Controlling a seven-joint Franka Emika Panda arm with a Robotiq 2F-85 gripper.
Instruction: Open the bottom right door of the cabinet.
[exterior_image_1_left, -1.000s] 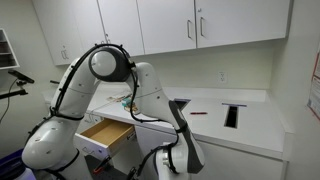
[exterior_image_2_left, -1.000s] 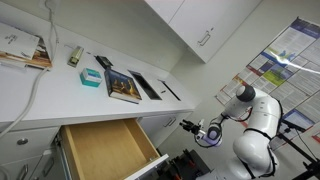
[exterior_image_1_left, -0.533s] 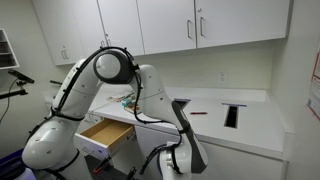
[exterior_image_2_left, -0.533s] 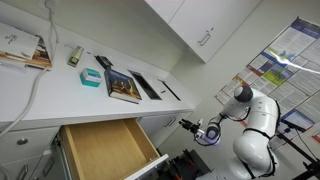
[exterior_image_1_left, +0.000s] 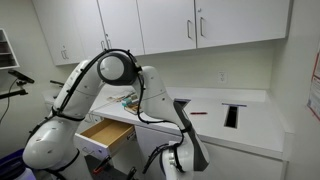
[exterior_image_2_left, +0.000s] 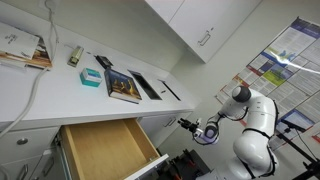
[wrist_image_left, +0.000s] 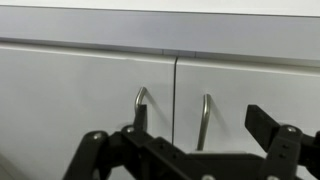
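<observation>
My gripper advances outward next and closes there, since the silver handle on the right (wrist_image_left: 204, 122) in the wrist view stands outward of it, between its open fingers.
In the wrist view I face two white base-cabinet doors side by side. The bottom right door (wrist_image_left: 255, 90) has a slim silver bar handle (wrist_image_left: 204, 118) near its left edge. Its twin door (wrist_image_left: 70, 95) has a handle (wrist_image_left: 141, 100) beside the seam. My gripper (wrist_image_left: 200, 128) is open, with the right door's handle between its fingers, a little short of it. In an exterior view the gripper (exterior_image_2_left: 184, 124) reaches toward the cabinet (exterior_image_2_left: 60, 100) below the countertop. The doors are partly visible in both exterior views.
A light-wood drawer (exterior_image_1_left: 105, 133) stands pulled out; it also shows in an exterior view (exterior_image_2_left: 100, 150). The white countertop (exterior_image_1_left: 255, 120) has rectangular cut-outs (exterior_image_1_left: 232, 114). Books and small items (exterior_image_2_left: 122, 86) lie on the counter. White wall cabinets (exterior_image_1_left: 200, 25) hang above.
The arm has leaned slightly closer to the cabinet front and the gripper has edged toward the doors. The drawer and doors have not moved.
</observation>
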